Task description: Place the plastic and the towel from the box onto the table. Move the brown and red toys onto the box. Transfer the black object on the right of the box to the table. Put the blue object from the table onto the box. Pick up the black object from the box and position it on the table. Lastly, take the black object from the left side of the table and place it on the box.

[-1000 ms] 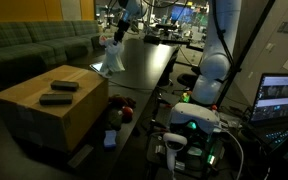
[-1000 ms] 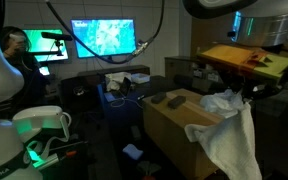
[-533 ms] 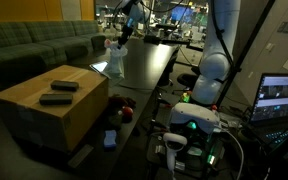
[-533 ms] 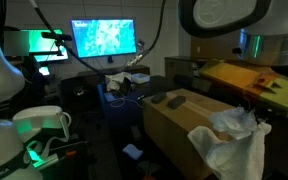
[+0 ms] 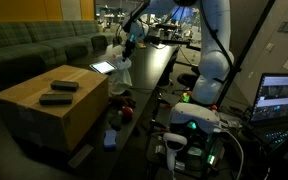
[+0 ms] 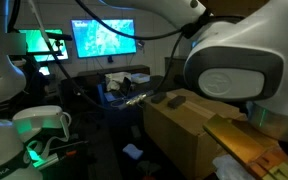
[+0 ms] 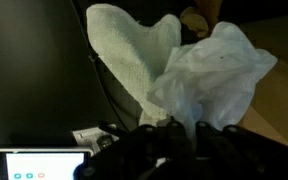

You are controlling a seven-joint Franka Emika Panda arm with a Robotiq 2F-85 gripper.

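My gripper lowers next until the white bundle (image 5: 120, 72), still hanging in the air, rests on the clear dark tabletop below by the brown toy, and then releases.
In the wrist view a pale green-white towel (image 7: 132, 52) and a crumpled clear plastic (image 7: 216, 66) hang together from my gripper (image 7: 174, 132), which is shut on both. In an exterior view the gripper (image 5: 128, 47) holds this white bundle (image 5: 120, 72) above the near edge of the dark table (image 5: 154, 62), to the right of the tan box (image 5: 39, 108). Two black objects (image 5: 64, 87) (image 5: 54, 100) lie on the box top. A red toy (image 5: 127, 112) and a brown toy (image 5: 114, 117) sit low beside the box. A small pale object (image 5: 109, 138) lies below them.
A lit tablet (image 5: 102, 68) lies on the table by the bundle. A large white arm joint (image 6: 234, 70) fills the right of an exterior view, above the box (image 6: 179, 125). A sofa (image 5: 34, 45) stands behind the box, and a laptop (image 5: 282, 98) is at the right.
The gripper has carried the towel and plastic down and along the table toward the near end. The arm has swung in front of the exterior camera and now hides the bundle there.
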